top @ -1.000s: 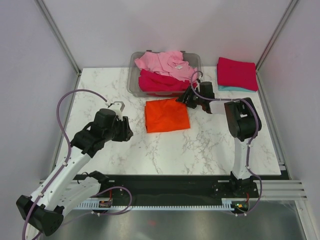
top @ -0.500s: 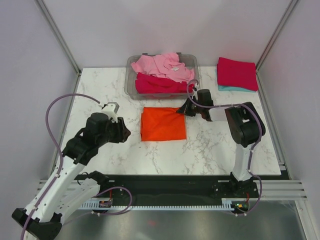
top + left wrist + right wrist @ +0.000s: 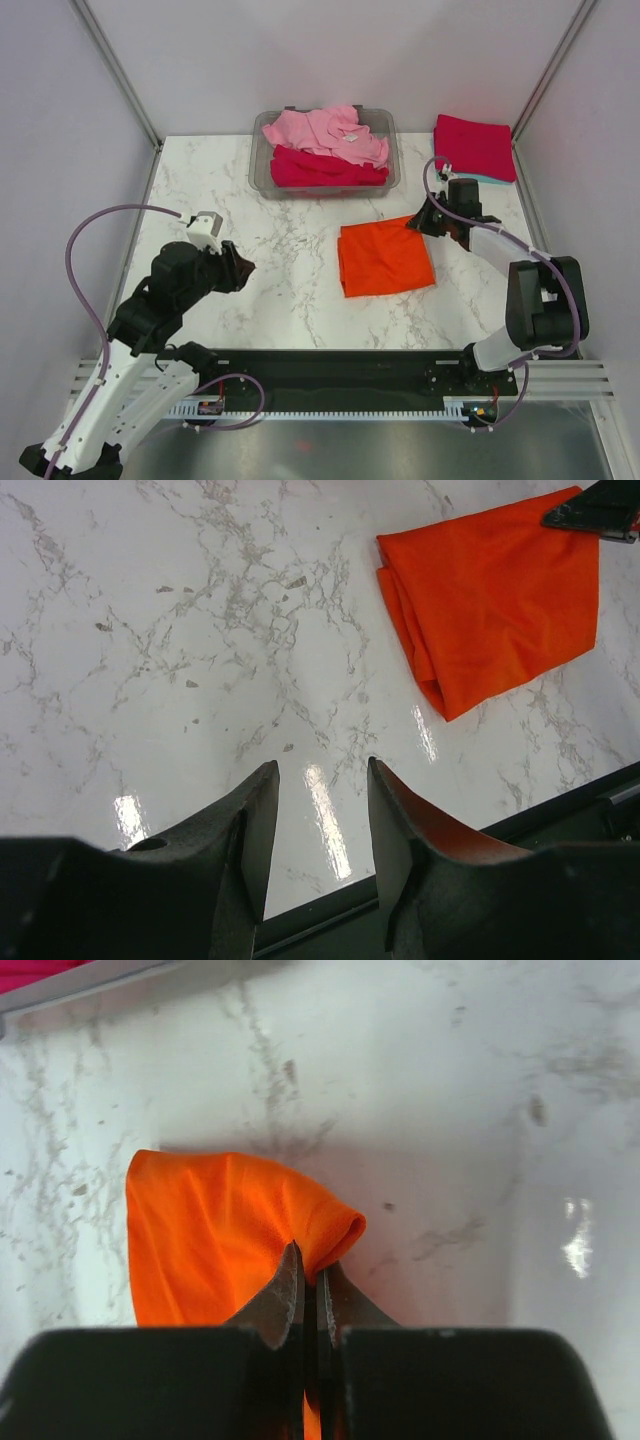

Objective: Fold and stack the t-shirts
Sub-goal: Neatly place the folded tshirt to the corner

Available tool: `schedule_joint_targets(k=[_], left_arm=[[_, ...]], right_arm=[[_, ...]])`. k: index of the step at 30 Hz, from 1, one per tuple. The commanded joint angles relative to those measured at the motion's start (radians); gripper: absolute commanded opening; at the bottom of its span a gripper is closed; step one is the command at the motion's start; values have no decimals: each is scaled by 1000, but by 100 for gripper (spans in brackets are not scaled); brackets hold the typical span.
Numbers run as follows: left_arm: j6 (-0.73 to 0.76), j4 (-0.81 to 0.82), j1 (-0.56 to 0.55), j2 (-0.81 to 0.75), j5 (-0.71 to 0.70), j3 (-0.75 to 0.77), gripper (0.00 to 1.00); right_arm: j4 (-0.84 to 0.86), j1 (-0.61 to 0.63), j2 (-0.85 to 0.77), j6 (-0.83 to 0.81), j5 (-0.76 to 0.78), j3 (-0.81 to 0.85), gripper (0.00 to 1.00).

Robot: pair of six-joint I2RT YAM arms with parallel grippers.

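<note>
Next, my right gripper will raise the already folded orange t-shirt [image 3: 385,258], carry it outward, lower it onto the crimson t-shirt [image 3: 474,145] and release, since the stack lies outward of the gripper.
A folded bright orange t-shirt [image 3: 385,258] lies flat on the marble table, right of centre. My right gripper [image 3: 421,222] is shut on its far right corner; the right wrist view shows the cloth [image 3: 210,1230] pinched and bunched between the closed jaws [image 3: 310,1260]. My left gripper [image 3: 236,268] hovers open and empty over bare table at the left [image 3: 322,770], well apart from the orange t-shirt [image 3: 500,590]. A folded crimson t-shirt [image 3: 474,145] rests on a teal one [image 3: 455,177] at the back right.
A grey see-through bin [image 3: 260,165] stands at the back centre, holding a crumpled pink shirt [image 3: 325,130] over a crimson one [image 3: 320,168]. Metal frame posts and white walls close in the table's sides. A black rail runs along the near edge.
The right gripper shut on the orange t-shirt's corner and dragged it to the right and slightly nearer. The left arm rose a little, still open.
</note>
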Motion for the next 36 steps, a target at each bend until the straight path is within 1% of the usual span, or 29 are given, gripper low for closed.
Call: schedule_joint_targets(k=[1, 3, 4, 5, 8, 11, 18, 19, 24, 28, 30, 32, 33, 34, 36], left_arm=[[-3, 39, 2, 0, -8, -7, 48], [-1, 43, 2, -9, -1, -9, 48], [-1, 45, 2, -12, 0, -12, 48], [-1, 47, 0, -17, 0, -13, 48], [-1, 51, 0, -25, 3, -20, 48], [-1, 57, 2, -23, 12, -23, 48], [0, 62, 2, -14, 14, -29, 48], [0, 63, 2, -13, 12, -27, 48], [-1, 68, 2, -2, 37, -30, 48], [0, 68, 3, 15, 41, -32, 48], [-1, 68, 3, 15, 40, -30, 48], [-1, 70, 3, 18, 40, -33, 48], [-1, 68, 3, 21, 38, -33, 48], [-3, 70, 3, 23, 37, -33, 48], [-3, 68, 2, 27, 34, -33, 48]], right_arm=[[-86, -66, -36, -113, 65, 46, 0], [-89, -115, -35, -144, 69, 75, 0], [-95, -119, -32, -171, 74, 117, 0], [-100, -167, -24, -185, 80, 141, 0], [-120, -224, 13, -225, 94, 245, 0], [-87, -258, 59, -234, 71, 337, 0], [-22, -283, 186, -230, 33, 547, 0], [-20, -283, 221, -224, 24, 604, 0], [-13, -280, 327, -173, -15, 760, 0], [-49, -278, 445, -159, -1, 926, 0], [-60, -278, 500, -155, -1, 977, 0], [-83, -277, 534, -155, -12, 1058, 0], [-92, -275, 550, -158, -27, 1087, 0], [-120, -272, 574, -167, -26, 1144, 0], [-151, -268, 603, -201, -7, 1199, 0]])
